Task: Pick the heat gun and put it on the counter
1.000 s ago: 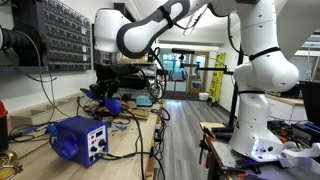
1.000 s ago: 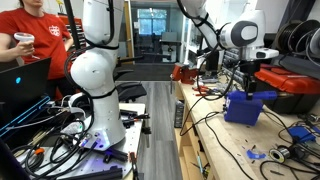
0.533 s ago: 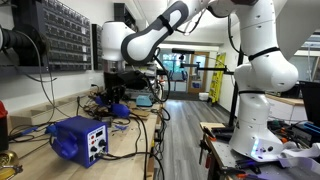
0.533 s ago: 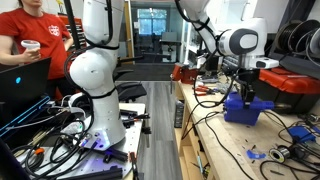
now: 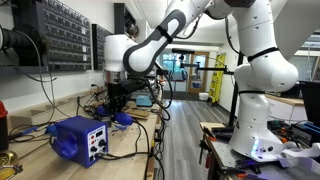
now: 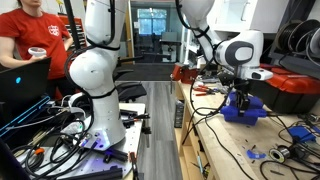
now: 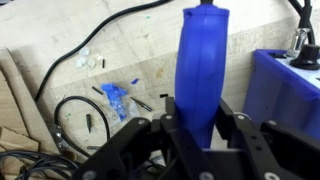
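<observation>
I need to move my gripper straight down toward the counter first, to get the heat gun down onto the wood (image 5: pixel 122 132) (image 7: pixel 178 88) beside the station.
The heat gun (image 7: pixel 200 65) is a bright blue tube held lengthwise between my fingers in the wrist view. My gripper (image 7: pixel 200 128) is shut on it. In an exterior view the gripper (image 5: pixel 118 104) hangs low over the light-wood counter (image 5: pixel 128 140) with the heat gun's blue tip (image 5: pixel 123 119) just below it, behind the blue station (image 5: pixel 80 138). In an exterior view the gripper (image 6: pixel 240 92) is right in front of the station (image 6: pixel 250 112). The heat gun does not touch the counter (image 7: pixel 130 55).
The station (image 7: pixel 292 90) stands at the right of the wrist view. A blue scrap (image 7: pixel 117 98), a looped black cable (image 7: pixel 72 112) and small white bits lie on the wood. A person in red (image 6: pixel 30 45) stands beyond the robot base (image 6: pixel 95 80).
My gripper has come down toward the counter with the heat gun in it and moved closer to the blue station. The grip has not changed.
</observation>
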`<state>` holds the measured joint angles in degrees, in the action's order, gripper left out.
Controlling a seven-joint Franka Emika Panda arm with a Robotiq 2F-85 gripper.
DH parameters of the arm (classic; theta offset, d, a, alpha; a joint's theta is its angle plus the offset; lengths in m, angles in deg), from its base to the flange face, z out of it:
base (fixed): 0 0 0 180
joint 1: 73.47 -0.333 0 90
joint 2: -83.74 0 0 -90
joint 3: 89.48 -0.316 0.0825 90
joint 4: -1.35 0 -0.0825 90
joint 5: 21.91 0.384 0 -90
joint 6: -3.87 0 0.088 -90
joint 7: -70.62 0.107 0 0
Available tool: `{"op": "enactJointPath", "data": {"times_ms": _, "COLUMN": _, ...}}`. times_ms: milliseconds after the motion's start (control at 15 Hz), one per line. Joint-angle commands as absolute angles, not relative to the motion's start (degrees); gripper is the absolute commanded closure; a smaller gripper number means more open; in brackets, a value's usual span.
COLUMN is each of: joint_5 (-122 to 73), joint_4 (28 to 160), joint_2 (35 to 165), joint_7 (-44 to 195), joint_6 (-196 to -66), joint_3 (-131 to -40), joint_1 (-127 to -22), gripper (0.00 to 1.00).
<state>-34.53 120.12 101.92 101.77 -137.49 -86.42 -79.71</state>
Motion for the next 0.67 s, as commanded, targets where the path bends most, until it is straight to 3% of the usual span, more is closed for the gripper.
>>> {"op": "enactJointPath", "data": {"times_ms": 0, "joint_5": -32.0, "joint_4": 121.0, "joint_2": 103.2, "joint_7": 98.5, "joint_6": -139.6, "joint_3": -86.1, "joint_1": -78.9, "gripper": 0.85}}
{"op": "enactJointPath", "data": {"times_ms": 600, "joint_5": -26.3, "joint_4": 119.1, "joint_2": 110.2, "joint_7": 93.7, "joint_6": -141.7, "joint_3": -85.5, "joint_1": -77.7, "gripper": 0.85}}
